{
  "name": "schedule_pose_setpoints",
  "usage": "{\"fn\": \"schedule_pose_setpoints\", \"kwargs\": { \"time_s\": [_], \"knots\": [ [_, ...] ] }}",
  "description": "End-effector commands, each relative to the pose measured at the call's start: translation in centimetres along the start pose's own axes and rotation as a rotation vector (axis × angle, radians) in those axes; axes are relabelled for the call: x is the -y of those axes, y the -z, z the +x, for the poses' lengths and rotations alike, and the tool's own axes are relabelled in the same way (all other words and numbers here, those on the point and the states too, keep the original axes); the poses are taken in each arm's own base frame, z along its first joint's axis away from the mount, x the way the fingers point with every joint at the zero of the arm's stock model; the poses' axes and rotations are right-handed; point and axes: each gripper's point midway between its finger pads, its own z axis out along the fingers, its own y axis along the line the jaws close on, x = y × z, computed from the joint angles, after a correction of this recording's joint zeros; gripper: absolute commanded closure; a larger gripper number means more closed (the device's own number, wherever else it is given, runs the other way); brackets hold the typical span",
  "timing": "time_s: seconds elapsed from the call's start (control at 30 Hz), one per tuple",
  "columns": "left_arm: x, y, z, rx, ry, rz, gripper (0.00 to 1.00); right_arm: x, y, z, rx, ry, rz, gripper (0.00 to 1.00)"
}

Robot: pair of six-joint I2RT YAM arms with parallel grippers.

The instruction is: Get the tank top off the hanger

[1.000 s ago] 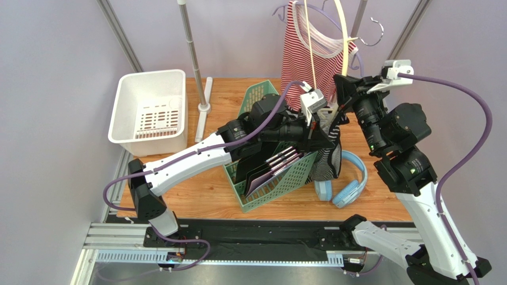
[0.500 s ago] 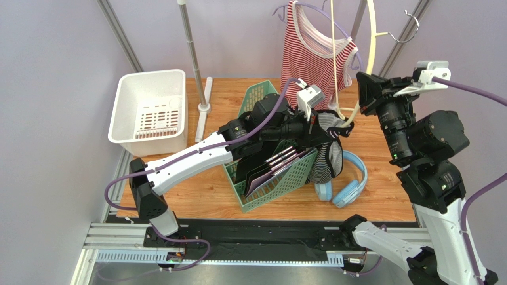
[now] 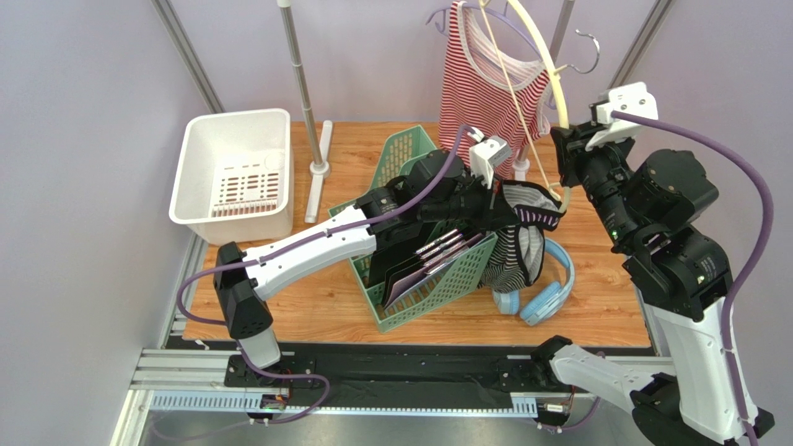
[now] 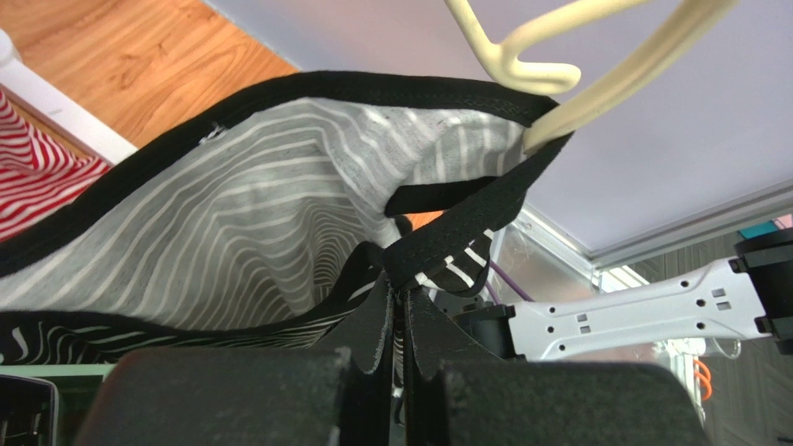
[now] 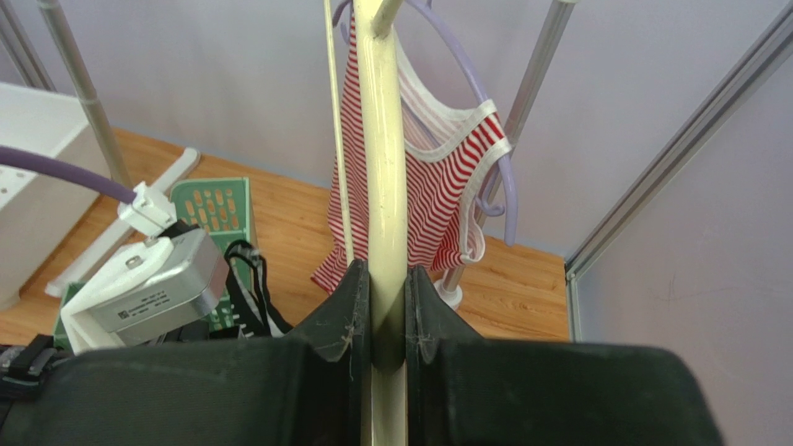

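The cream hanger (image 3: 549, 70) in my right gripper should next go outward beside the red-striped tank top (image 3: 475, 84), clear of the tank top's still-hooked strap, and I should release it there. The tank top hangs outward.
The tank top (image 3: 521, 249) is grey-and-black striped with black trim and hangs at mid-table over the basket's right side. My left gripper (image 3: 505, 201) is shut on its black strap. In the left wrist view my left gripper (image 4: 402, 302) pinches the trim, and the fabric (image 4: 233, 251) is stretched open, with one strap still hooked over the end of the cream hanger (image 4: 596, 88). My right gripper (image 3: 564, 175) is shut on the cream hanger (image 3: 549, 70), which stands upright. In the right wrist view my right gripper (image 5: 386, 283) clamps the hanger's bar (image 5: 383, 139).
A red-striped tank top (image 3: 484, 93) hangs on a purple hanger on the rack behind, and also shows in the right wrist view (image 5: 437, 186). A green basket (image 3: 437, 279) holds dark items. Blue headphones (image 3: 549, 288) lie to its right. A white bin (image 3: 233, 167) and a rack pole (image 3: 302, 84) stand at the left.
My right arm swung the cream hanger out to the right and partly back. My left gripper moved right with the strap, and the top now spreads towards the hanger's lower end.
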Motion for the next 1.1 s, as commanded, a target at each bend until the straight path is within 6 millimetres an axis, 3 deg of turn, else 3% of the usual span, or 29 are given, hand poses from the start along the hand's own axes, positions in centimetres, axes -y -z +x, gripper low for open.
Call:
{"fn": "schedule_pose_setpoints", "kwargs": {
  "time_s": [0.0,0.13,0.2,0.33,0.37,0.57,0.63,0.67,0.73,0.9,0.93,1.07],
  "knots": [
    [-0.2,0.2,-1.0,0.028,0.02,-0.019,1.0,-0.2,0.1,1.7,-0.075,0.086,-0.022,1.0],
    [-0.3,0.6,-1.2,0.033,0.008,-0.03,1.0,-0.4,-1.3,2.8,-0.105,0.109,-0.004,1.0],
    [-0.5,0.6,-1.2,0.034,0.007,-0.035,1.0,-0.8,-2.2,2.3,-0.083,0.104,-0.01,1.0],
    [-0.7,0.3,-1.1,0.034,0.009,-0.037,1.0,-2.4,-6.1,1.8,-0.076,0.112,-0.025,1.0],
    [-0.7,0.3,-1.1,0.034,0.008,-0.037,1.0,-2.5,-6.9,0.7,-0.049,0.106,-0.021,1.0],
    [-1.2,0.1,-1.1,0.036,0.011,-0.046,1.0,-4.4,-12.7,-1.1,-0.03,0.122,-0.047,1.0],
    [-1.3,0.0,-1.0,0.035,0.013,-0.045,1.0,-5.1,-14.1,-1.2,-0.028,0.121,-0.07,1.0],
    [-1.2,0.1,-1.3,0.041,0.013,-0.042,1.0,-5.8,-15.7,-0.1,-0.053,0.129,-0.076,1.0],
    [-1.7,-0.1,-1.3,0.041,0.014,-0.048,1.0,-6.2,-16.6,-1.1,-0.026,0.107,-0.104,1.0],
    [-2.6,-0.2,-1.7,0.057,0.019,-0.057,1.0,-6.7,-21.4,0.9,-0.048,0.092,-0.134,1.0],
    [-2.8,-0.3,-1.6,0.053,0.021,-0.059,1.0,-6.5,-21.8,0.3,-0.027,0.081,-0.13,1.0],
    [-3.2,-0.5,-1.8,0.052,0.015,-0.054,1.0,-5.4,-24.1,0.9,-0.015,0.044,-0.127,1.0]
  ]
}}
